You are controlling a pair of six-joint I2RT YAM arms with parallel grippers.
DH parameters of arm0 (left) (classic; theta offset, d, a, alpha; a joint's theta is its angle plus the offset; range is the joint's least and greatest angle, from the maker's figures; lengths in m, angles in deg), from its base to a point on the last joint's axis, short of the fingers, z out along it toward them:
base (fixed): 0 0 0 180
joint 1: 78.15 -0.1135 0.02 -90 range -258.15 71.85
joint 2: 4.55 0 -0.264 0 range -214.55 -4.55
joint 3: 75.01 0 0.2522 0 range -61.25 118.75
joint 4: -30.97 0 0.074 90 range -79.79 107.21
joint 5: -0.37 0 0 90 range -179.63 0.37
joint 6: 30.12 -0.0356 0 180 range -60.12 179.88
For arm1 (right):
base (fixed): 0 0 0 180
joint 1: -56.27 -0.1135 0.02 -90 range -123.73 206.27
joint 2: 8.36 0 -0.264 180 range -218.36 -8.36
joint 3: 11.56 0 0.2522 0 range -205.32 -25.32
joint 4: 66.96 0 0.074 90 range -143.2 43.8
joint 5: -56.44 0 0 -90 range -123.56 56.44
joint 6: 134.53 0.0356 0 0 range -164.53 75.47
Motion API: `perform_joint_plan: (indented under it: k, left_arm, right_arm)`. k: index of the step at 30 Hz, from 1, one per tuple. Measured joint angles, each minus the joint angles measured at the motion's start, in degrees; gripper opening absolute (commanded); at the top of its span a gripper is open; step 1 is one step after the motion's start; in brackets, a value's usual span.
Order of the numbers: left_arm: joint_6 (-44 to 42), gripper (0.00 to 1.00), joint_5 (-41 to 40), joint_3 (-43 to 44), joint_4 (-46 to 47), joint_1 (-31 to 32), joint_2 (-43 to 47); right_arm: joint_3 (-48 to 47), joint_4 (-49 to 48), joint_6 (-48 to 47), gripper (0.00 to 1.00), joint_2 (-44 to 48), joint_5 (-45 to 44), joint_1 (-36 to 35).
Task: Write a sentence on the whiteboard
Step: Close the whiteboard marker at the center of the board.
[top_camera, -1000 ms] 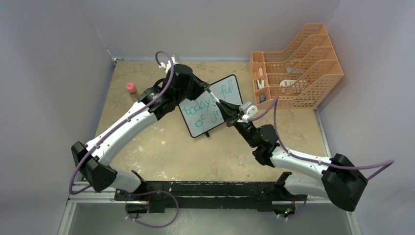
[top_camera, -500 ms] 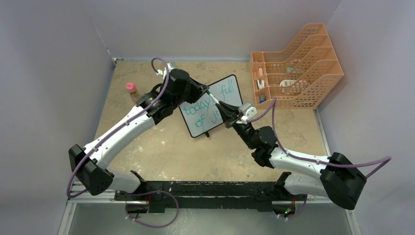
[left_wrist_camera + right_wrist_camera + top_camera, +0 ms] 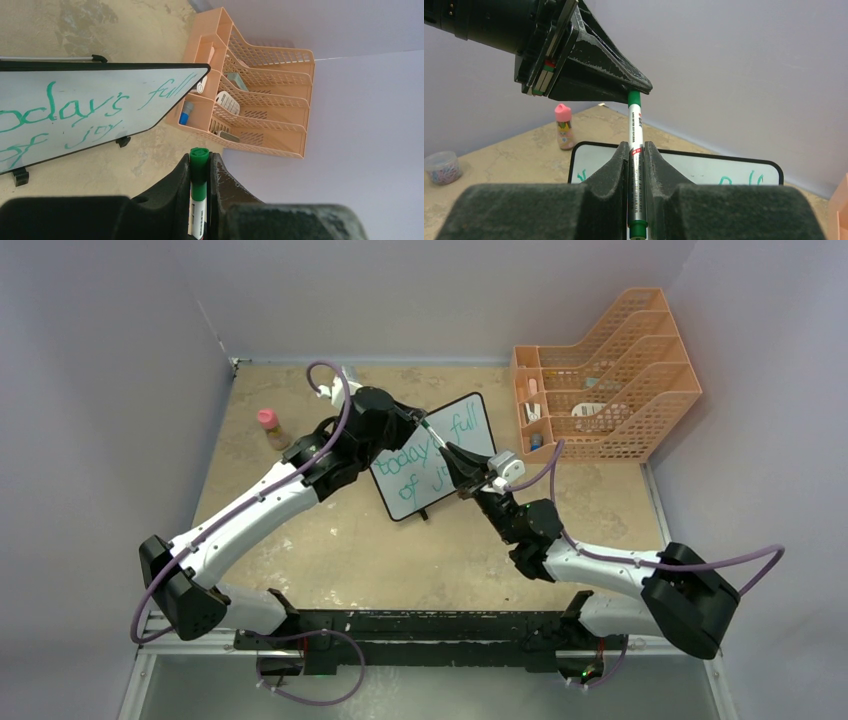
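The tabletop before the whiteboard is empty below and back of the left gripper, so the robot will next move that gripper back and down and release the marker (image 3: 434,436) there.
The whiteboard (image 3: 470,435) stands tilted at mid-table on its black feet, with "today's full of joy" in green on it. Just above its face a green-and-white marker (image 3: 434,436) spans between both grippers. My left gripper (image 3: 422,426) is shut on the marker's green cap (image 3: 199,162). My right gripper (image 3: 452,454) is shut on the marker's white barrel (image 3: 634,120), whose green tail end shows near the palm. From the right wrist, the left gripper's fingers (image 3: 624,82) pinch the far end, and the whiteboard (image 3: 704,170) lies behind.
An orange mesh file rack (image 3: 605,380) with small items stands at the back right, close to the board's right corner (image 3: 260,85). A pink-capped bottle (image 3: 270,425) stands at the back left. A small clear tub of coloured clips (image 3: 441,167) sits near it.
The left arm's wrist has shifted slightly toward the near side and the right arm's elbow has moved left. Both grips on the marker are unchanged, and it stays above the board.
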Motion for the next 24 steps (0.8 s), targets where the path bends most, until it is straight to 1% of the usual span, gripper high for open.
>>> perform_joint_plan:
  k: [6, 17, 21, 24]
  left_arm:
    - [0.0, 0.00, -2.3, -0.1, 1.4, 1.1, 0.4]
    - [1.6, 0.00, -4.6, -3.5, 4.6, 2.1, 2.7]
    - [2.6, 0.00, -6.0, -5.1, 5.0, 3.0, 4.7]
    - [3.5, 0.00, -7.0, -6.1, 5.1, 3.5, 5.9]
  right_arm:
    - [-0.7, -1.6, 0.2, 0.00, -1.0, -1.0, -0.1]
    - [-1.4, -2.2, 1.7, 0.00, -1.6, -2.4, -0.8]
    - [-1.4, 0.5, 3.1, 0.00, 0.5, -1.1, -1.0]
    - [-1.4, 3.2, 4.2, 0.06, 2.5, 0.0, -1.0]
